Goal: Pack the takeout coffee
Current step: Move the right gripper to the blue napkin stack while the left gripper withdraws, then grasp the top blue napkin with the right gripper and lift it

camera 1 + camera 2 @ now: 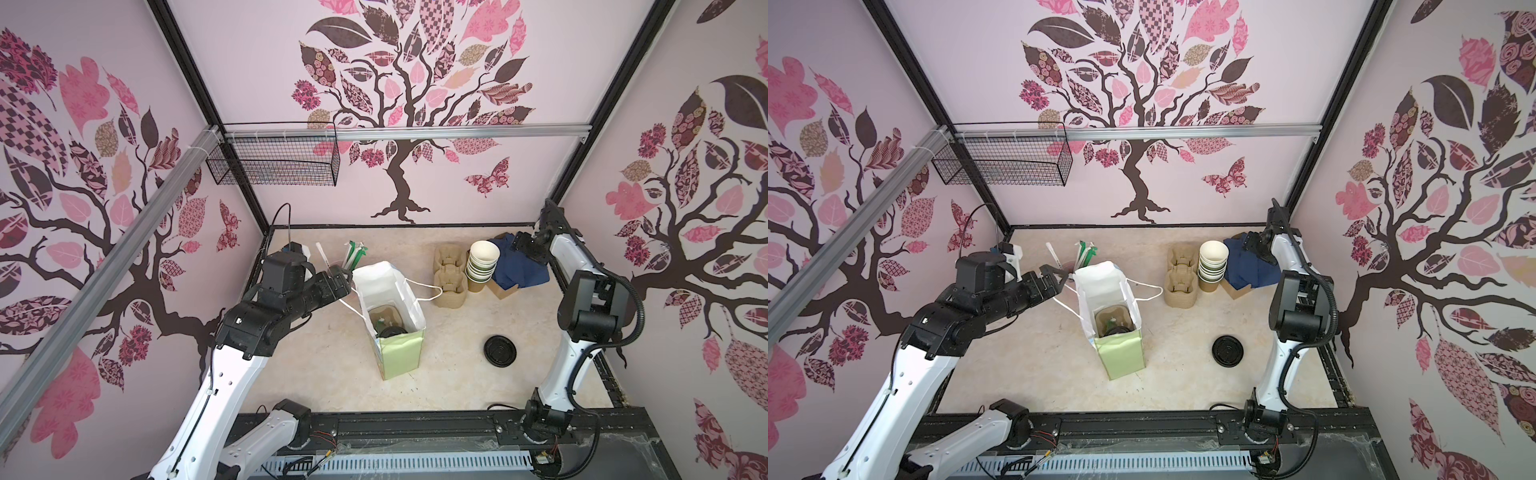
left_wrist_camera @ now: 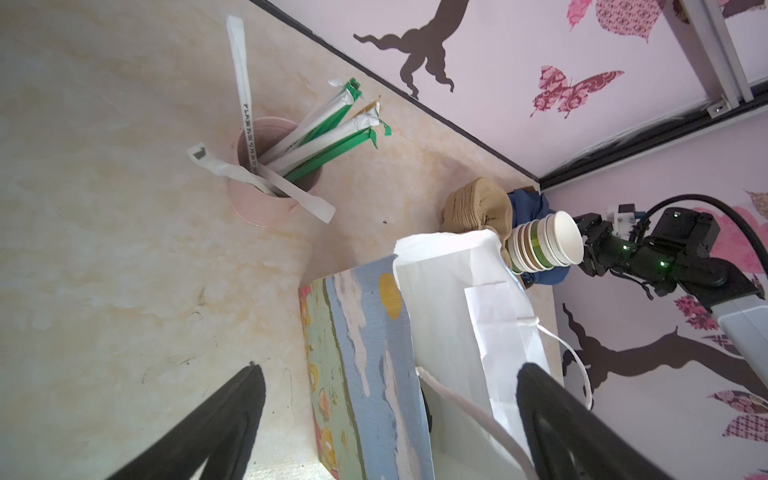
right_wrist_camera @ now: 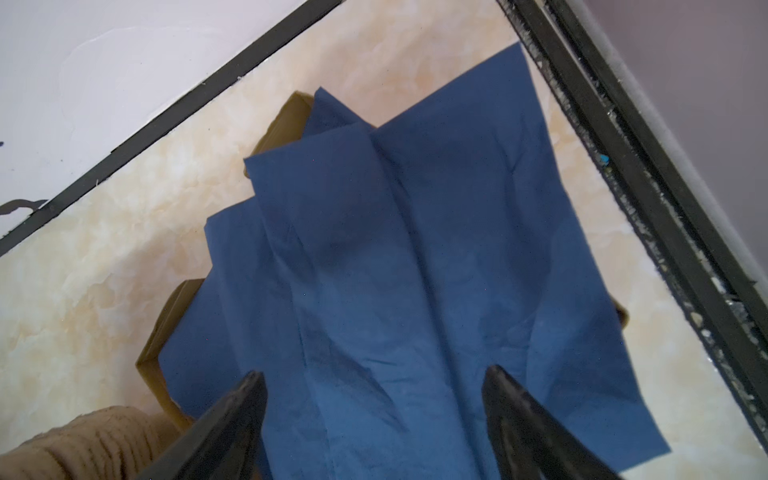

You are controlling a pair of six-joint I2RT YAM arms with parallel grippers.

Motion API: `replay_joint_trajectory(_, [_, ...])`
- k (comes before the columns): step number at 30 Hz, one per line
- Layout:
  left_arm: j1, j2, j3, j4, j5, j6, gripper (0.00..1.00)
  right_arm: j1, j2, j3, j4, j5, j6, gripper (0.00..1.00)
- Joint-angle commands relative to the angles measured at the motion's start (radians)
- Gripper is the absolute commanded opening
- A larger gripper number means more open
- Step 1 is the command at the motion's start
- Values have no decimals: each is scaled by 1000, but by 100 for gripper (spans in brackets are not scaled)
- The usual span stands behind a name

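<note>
The folded part of the top dark blue napkin (image 1: 513,254) is between my right gripper's fingers, so next I need to lower that gripper onto it with open fingers.
The takeout coffee (image 1: 390,331) (image 1: 1116,329) stands deep inside the tall paper bag (image 1: 401,353) (image 1: 1121,353), on a cardboard carrier. Only its black lid and a bit of green show, in both top views. My left gripper (image 1: 347,276) (image 1: 1059,276) (image 2: 388,368) is open at the bag's far left upper edge. In the left wrist view the bag's wall (image 2: 365,353) and a white handle run between the fingers, untouched. My right gripper (image 1: 517,241) (image 1: 1248,241) (image 3: 372,374) hovers open over blue napkins (image 3: 395,249) at the back right, holding nothing.
A loose black lid (image 1: 500,351) lies right of the bag. A stack of lidless cups (image 1: 482,262) and cardboard carriers (image 1: 449,274) stand at the back. A pink cup of wrapped straws (image 2: 270,199) is behind the left gripper. A wire basket (image 1: 274,160) hangs on the wall.
</note>
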Motion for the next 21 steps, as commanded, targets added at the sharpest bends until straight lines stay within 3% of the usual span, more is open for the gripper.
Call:
replay_joint_trajectory(1, [4, -10, -19, 24, -76, -16, 98, -9, 81, 74, -65, -44, -40, 81])
replay_joint_trajectory(21, [4, 45, 7, 50, -83, -17, 98, -8, 201, 172, -126, -137, -79, 80])
